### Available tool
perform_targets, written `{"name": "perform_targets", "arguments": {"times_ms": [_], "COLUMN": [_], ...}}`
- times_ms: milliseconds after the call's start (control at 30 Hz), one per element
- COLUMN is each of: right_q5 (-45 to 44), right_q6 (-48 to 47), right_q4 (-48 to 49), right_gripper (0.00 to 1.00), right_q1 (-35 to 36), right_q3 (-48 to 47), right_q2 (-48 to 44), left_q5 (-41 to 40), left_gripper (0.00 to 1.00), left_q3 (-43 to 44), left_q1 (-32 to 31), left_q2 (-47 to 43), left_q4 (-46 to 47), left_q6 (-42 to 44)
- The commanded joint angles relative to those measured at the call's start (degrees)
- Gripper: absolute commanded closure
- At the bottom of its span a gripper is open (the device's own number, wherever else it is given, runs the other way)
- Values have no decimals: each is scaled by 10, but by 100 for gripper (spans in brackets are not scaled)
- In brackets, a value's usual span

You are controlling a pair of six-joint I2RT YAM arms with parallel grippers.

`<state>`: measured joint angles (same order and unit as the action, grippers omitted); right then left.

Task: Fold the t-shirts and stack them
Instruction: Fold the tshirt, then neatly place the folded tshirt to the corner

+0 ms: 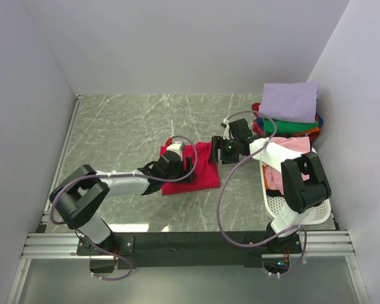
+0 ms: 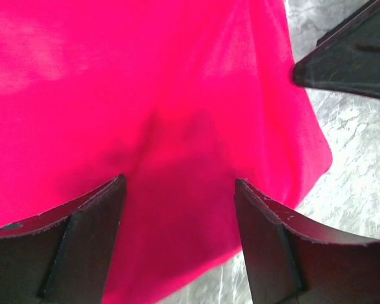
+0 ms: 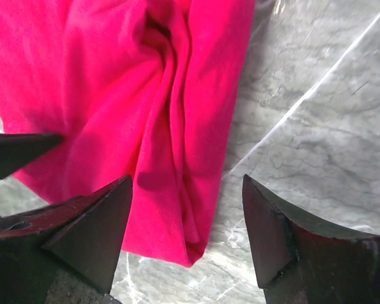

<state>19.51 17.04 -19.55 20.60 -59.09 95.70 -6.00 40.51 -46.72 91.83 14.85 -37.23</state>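
Observation:
The creased red edge is nearer one finger, so my right gripper needs to move down and toward my left gripper next, onto that edge.
The crimson-red t-shirt (image 1: 202,170) lies folded into a small rectangle at the middle of the table. My left gripper (image 1: 185,170) is open low over its left part; in the left wrist view (image 2: 177,180) the red cloth (image 2: 145,95) fills the space under the spread fingers. My right gripper (image 1: 218,151) is open at the shirt's far right corner; in the right wrist view (image 3: 187,180) the creased red corner (image 3: 171,145) lies between the fingers, nearer the left one. Folded shirts are stacked at the back right, lavender (image 1: 290,101) on top, then green (image 1: 285,125), blue and orange edges below.
A white perforated basket (image 1: 304,212) stands at the right edge, next to the right arm, with a pink shirt (image 1: 292,147) in it. The marble tabletop (image 1: 126,123) is walled on the left, back and right. Each gripper's finger shows in the other's wrist view.

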Motion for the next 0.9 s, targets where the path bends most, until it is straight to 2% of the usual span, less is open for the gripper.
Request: {"name": "perform_targets", "arguments": {"times_ms": [0,200,333,567,867], "right_q5": [49,95,98,142,143], "right_q6": [26,65,82,98,127], "right_q4": [72,130,146,195,233], "right_gripper": [23,22,22,22,21], "right_q1": [-10,-24,-36,-49,3], "right_q3": [14,53,77,111,94], "right_q2": [-24,-23,-16,12,70], "left_q5": [-35,-73,-79,-75,-52], "left_gripper": [25,23,23,23,24], "left_q3": [2,-3,-23,-44,-39], "left_q1": [4,13,36,42,42], "left_q2": [-54,-107,-79,-42,7], "left_q4": [-57,-78,-81,-61,-39], "left_q6": [25,30,28,19,9]}}
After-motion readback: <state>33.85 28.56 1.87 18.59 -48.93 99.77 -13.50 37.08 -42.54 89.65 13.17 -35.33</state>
